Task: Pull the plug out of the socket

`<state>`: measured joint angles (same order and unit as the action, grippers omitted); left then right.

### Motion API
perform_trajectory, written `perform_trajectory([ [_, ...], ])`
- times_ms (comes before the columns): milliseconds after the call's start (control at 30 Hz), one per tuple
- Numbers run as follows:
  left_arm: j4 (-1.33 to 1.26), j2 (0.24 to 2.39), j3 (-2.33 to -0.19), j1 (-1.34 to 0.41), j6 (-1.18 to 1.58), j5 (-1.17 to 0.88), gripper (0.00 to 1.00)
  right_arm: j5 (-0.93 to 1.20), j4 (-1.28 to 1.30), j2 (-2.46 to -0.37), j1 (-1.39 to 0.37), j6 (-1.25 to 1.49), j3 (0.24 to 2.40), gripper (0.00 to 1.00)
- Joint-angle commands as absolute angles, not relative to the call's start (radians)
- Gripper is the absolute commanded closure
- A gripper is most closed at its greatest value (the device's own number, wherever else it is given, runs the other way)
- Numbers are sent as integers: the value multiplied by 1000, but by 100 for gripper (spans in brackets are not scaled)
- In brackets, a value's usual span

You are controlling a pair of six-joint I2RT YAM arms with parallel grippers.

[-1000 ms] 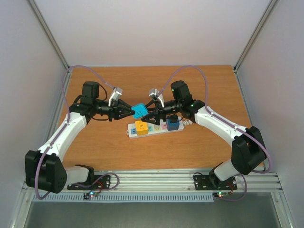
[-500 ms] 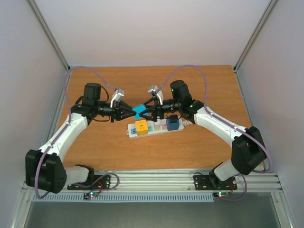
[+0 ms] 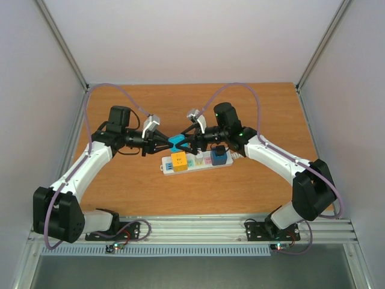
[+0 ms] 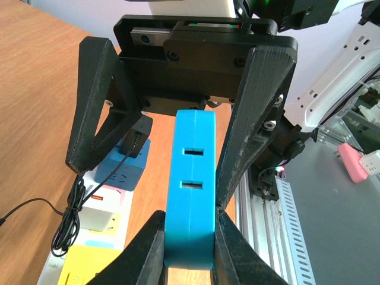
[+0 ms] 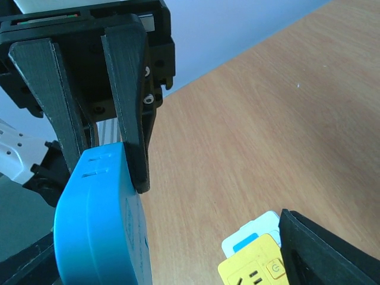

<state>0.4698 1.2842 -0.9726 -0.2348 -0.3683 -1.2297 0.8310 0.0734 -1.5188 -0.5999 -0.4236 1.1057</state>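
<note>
My left gripper needs to move outward, to the left in the top view, and down to let go of the plug at the far table corner, because it is clear of the power strip.
The white power strip lies on the wooden table, with a yellow cube at its left end and a blue cube adapter at its right. A flat blue plug hangs in the air just behind the strip. My left gripper is shut on the plug's near end, its fingertips pressing both sides. My right gripper faces it from the right and is open. Its fingers straddle the plug's far end; one touches the plug's side, the other stands apart. The right wrist view shows the plug and the strip's end.
A small black plug with a thin black cable sits on the blue adapter. The strip's white cord runs off right under the right arm. An aluminium rail borders the near edge, and white walls enclose the table.
The left gripper has moved right and kept hold of the blue plug. The plug, seen broad-faced a second ago, has turned edge-on and sits slightly higher between the two grippers.
</note>
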Motion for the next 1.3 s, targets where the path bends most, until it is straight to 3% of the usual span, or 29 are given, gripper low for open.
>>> perform_trajectory([
  [0,535,1296,-993,-279,-418,-1331,99,695,48,-1529,-587,-419,1175,17],
  [567,469,1296,-1003,-260,-341,-1264,99,780,185,-1508,-569,-487,1268,13],
  [833,385,1343,-1056,-138,-248,-877,99,819,271,-1503,-565,-540,1295,10],
  [967,388,1408,-1085,-52,-254,-706,99,838,265,-1481,-563,-558,1257,2],
  [1267,379,1598,-1228,123,-376,-316,99,830,280,-1499,-564,-576,1257,1],
])
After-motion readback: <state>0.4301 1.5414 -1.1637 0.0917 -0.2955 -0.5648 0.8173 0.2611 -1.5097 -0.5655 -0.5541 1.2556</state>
